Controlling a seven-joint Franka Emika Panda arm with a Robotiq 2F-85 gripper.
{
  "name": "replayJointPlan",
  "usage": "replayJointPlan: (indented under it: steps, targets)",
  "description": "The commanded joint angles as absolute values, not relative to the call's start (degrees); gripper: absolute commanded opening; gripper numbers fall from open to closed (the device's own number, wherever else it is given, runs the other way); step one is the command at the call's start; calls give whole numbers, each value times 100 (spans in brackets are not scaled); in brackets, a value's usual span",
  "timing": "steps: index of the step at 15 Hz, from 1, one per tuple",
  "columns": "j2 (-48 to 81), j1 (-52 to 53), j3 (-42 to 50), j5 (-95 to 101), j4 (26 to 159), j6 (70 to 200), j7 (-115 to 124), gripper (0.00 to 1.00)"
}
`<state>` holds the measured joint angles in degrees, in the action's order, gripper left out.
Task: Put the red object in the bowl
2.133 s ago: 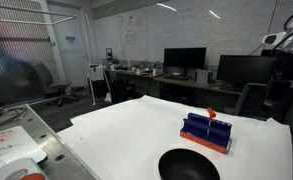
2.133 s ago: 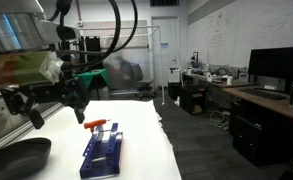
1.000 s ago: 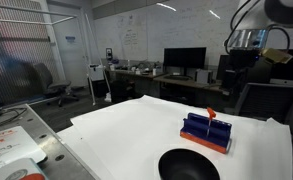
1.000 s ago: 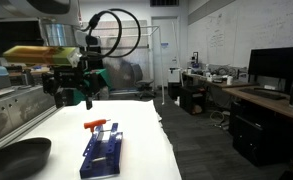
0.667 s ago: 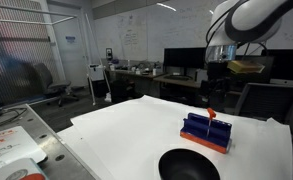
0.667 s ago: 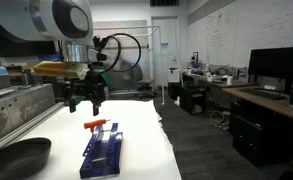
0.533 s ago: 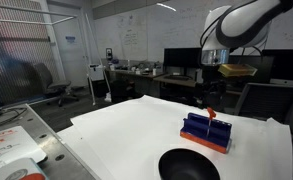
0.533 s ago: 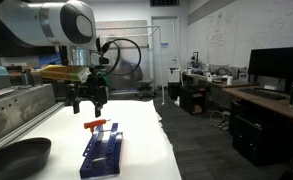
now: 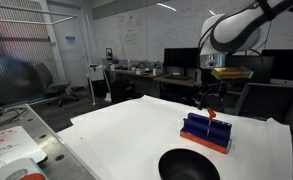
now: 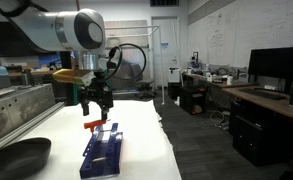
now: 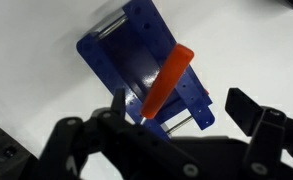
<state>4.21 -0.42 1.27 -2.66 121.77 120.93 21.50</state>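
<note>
My gripper should go down onto the upper part of the red object [image 11: 170, 77] and close, because the stick is just below, between the two open fingers.
The red object [image 11: 164, 80] is a tool with a thick red handle and a thin metal shaft, standing in the top of the blue rack [image 11: 136, 45]. It also shows in both exterior views [image 9: 210, 113] [image 10: 95, 124], on the rack [image 9: 206, 131] [image 10: 103, 152]. The black bowl [image 9: 188, 165] [image 10: 16, 158] sits on the white table near the rack. My gripper [image 11: 181, 112] [image 9: 208, 101] [image 10: 96, 108] is open and empty, hovering just above the red object, with one finger [image 11: 248, 106] well off to the side of it.
The white table [image 9: 126, 135] ends at an edge near the rack in an exterior view [image 10: 171, 150]. A metal bench with a red and white item [image 9: 11, 155] stands beside the table. Desks with monitors [image 9: 184, 60] lie behind.
The arm has swung in from the side and come down over the rack. The gripper now hangs just above the red object. Rack, red object and bowl have not moved.
</note>
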Motion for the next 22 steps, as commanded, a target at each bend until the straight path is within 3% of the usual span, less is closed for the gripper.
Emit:
replayJointPlan:
  steps: [1,2,4,7,11,13,15,22]
  targets:
    - [508,-86,175,-421,12055,11873,2238,100]
    - [517,-86,179,-408,12075,11909,2256,75]
    - [541,-88,184,-425,12089,11952,2242,68]
    - [575,-85,186,-439,12112,11969,2238,42]
    - [574,-114,210,-515,12142,11863,2191,15]
    - [478,-116,213,-529,12130,11724,2165,11]
    - [314,-107,211,-489,12096,11573,2183,16]
    - [-678,65,-43,-457,11736,10710,1857,17]
